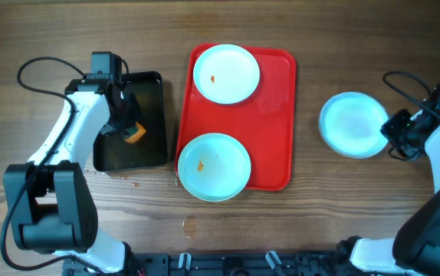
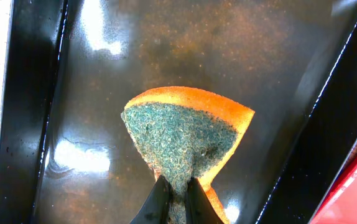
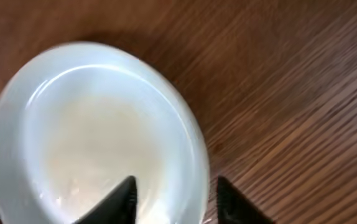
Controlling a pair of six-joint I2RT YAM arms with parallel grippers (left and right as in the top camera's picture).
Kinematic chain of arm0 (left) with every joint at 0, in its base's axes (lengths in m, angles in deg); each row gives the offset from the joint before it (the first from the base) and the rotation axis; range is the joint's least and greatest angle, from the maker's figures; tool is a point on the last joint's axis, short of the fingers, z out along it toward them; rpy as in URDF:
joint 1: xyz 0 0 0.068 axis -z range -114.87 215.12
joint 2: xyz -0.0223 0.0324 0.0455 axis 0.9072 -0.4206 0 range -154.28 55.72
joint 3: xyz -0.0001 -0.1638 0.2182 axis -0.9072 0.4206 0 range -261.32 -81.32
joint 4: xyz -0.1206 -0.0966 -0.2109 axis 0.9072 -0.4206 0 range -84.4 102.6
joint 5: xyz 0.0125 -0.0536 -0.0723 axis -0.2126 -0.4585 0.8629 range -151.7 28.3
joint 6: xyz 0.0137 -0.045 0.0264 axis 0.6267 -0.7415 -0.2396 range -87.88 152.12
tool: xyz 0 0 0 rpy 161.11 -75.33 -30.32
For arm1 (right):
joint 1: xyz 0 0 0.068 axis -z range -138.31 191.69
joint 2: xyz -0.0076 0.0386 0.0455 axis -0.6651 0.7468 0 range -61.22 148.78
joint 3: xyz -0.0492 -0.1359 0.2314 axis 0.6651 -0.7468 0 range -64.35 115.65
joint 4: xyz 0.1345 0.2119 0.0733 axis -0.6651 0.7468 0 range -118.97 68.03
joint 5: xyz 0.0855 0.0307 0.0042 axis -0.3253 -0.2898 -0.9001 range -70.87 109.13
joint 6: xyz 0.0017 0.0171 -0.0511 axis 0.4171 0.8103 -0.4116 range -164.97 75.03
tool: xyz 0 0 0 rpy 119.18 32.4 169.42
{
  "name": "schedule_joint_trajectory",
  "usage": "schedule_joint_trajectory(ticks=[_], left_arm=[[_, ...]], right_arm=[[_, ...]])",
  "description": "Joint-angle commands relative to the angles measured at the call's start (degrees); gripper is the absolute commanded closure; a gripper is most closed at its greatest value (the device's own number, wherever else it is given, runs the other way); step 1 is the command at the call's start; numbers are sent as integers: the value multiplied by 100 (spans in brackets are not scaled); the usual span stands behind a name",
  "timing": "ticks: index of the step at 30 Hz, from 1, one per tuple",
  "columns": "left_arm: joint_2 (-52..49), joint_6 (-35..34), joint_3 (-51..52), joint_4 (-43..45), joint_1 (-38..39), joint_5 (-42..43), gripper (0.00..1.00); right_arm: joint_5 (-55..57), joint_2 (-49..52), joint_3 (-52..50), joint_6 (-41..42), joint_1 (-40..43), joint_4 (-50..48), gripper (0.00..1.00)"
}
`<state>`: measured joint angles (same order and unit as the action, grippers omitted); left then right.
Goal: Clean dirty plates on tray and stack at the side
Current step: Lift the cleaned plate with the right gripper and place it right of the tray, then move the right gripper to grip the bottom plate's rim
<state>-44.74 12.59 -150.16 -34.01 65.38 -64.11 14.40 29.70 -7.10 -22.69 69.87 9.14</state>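
The shallow brownish water of the black tray is directly below, so my left gripper should next lower the orange sponge into it and let go.
Two pale blue plates lie on the red tray: one at the back and one at the front, each with a small orange stain. A third plate lies on the table to the right. My left gripper is shut on an orange and green sponge over the black tray. My right gripper is open, with its fingers either side of the right plate's rim.
The black tray holds shallow brownish water and stands left of the red tray. A black cable loops at the far left. Another cable runs at the far right.
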Motion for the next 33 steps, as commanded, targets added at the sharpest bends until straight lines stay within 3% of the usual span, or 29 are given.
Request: schedule_joint_trajectory(ticks=[1,8,14,19,27,29,33], left_arm=[[92,116,28,13,0,50,96],[92,118,28,7,0,52,96],[105,289,26,-50,31,70,96],[105,286,26,-92,37,70,96],[105,286,26,-92,37,70,96],[105,286,26,-90,37,70,96],[105,286,26,-87,37,70,96]], right_arm=[[-72,-101,72,127,-11,-26,55],[-2199,-1043,125,-966,-584,389,61],[-2249,-1285,70,-1475,-2494,1300,60],[-1545,-1038,-328,-973,-4406,1110,57],[-1346,-35,-728,-487,-6203,197,57],[-1073,278,-728,-61,-6435,-4,60],[-732,608,-726,319,-6531,-205,77]])
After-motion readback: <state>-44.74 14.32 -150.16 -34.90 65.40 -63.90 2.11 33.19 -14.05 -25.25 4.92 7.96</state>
